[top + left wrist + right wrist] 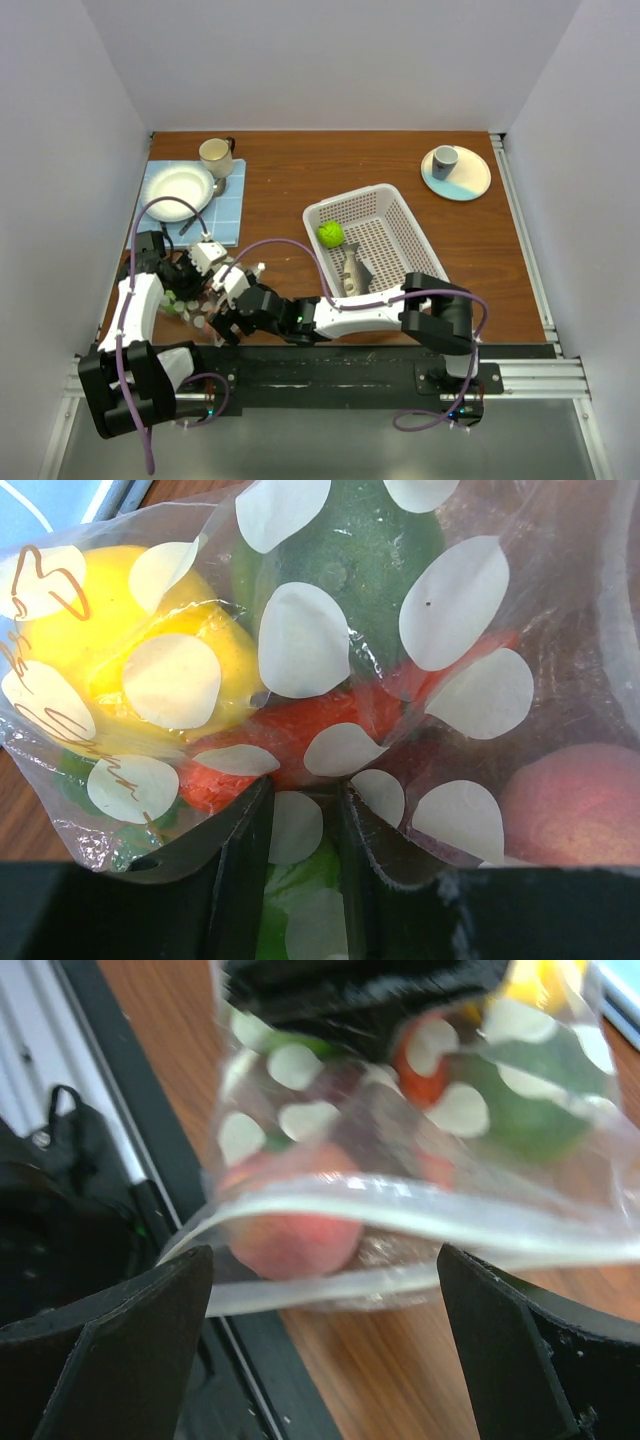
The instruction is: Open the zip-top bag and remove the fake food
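Observation:
The bag's zip opening gapes before the pink fruit (290,1230). I should push my right gripper through it, to the left in the top view, and close on the pink fruit.
The zip-top bag (300,650), clear with white dots, hangs at the table's near left edge (195,300). My left gripper (305,830) is shut on a fold of it. Inside are a yellow fruit (90,640), a green fruit (370,560), a long red pepper (310,720) and a red-pink fruit (580,800). In the right wrist view the bag's zip mouth (400,1210) gapes open with the pink fruit (290,1230) just inside. My right gripper (325,1260) is open and empty, its jaws wide apart just in front of that mouth. A green ball (331,234) and a grey fish (352,270) lie in the white basket (400,205).
A white bowl (180,190) on a blue mat (228,215) and a mug (216,155) stand at the back left. A plate (470,180) with a cup (444,160) sits at the back right. The black rail (180,1160) runs along the table's near edge under the bag.

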`<state>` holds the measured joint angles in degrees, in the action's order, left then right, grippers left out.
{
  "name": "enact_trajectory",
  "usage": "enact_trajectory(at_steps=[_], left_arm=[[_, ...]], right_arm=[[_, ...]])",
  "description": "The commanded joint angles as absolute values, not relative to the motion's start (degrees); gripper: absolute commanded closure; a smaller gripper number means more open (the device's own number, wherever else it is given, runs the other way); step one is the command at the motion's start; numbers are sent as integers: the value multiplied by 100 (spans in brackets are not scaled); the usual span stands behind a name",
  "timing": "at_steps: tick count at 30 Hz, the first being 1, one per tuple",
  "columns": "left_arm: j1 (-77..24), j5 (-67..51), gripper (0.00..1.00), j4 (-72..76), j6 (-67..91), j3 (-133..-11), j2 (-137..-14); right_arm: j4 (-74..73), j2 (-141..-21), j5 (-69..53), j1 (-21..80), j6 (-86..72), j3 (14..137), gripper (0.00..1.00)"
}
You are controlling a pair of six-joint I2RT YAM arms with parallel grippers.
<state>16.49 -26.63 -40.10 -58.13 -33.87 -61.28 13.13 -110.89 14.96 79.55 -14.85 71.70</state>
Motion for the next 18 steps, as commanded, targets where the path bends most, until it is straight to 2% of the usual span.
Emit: enact_trajectory(at_steps=[1, 18], left_arm=[[1696, -2698, 64, -4017, -5871, -3489, -6117], [1688, -2646, 64, -4034, -5889, -3551, -6117]], right_arm=[[1802, -11276, 1397, 8077, -1389, 7514, 1], [1925, -12251, 1204, 8121, -1354, 8226, 2]])
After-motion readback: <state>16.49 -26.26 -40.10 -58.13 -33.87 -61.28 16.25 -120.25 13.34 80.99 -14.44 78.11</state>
